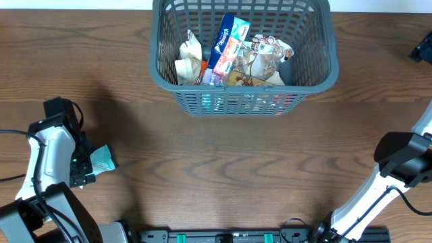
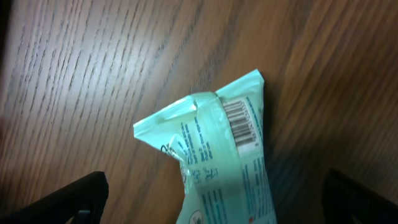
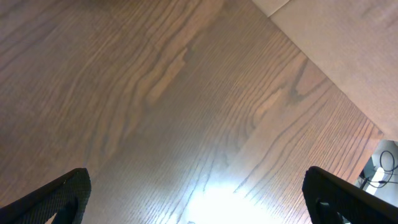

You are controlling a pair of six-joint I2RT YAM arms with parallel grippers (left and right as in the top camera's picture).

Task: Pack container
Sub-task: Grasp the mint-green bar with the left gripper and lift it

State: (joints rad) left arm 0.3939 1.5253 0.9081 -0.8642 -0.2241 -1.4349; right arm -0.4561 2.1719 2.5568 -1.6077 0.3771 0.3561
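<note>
The body of the teal wipes packet already lies between the fingers of the robot's left gripper, so the gripper should next lower around it and close its fingers.
The container, a dark grey lattice basket, stands at the far middle of the table and holds several packets, among them a blue and orange one. A teal wipes packet lies on the table at the left. My left gripper is open right at it. In the left wrist view the teal packet lies between the wide-apart fingers of the left gripper. My right gripper is open and empty over bare wood at the right, as the right wrist view shows.
A black object sits at the far right edge. The table's right edge and light floor show in the right wrist view. Brown wood tabletop stretches between the arms.
</note>
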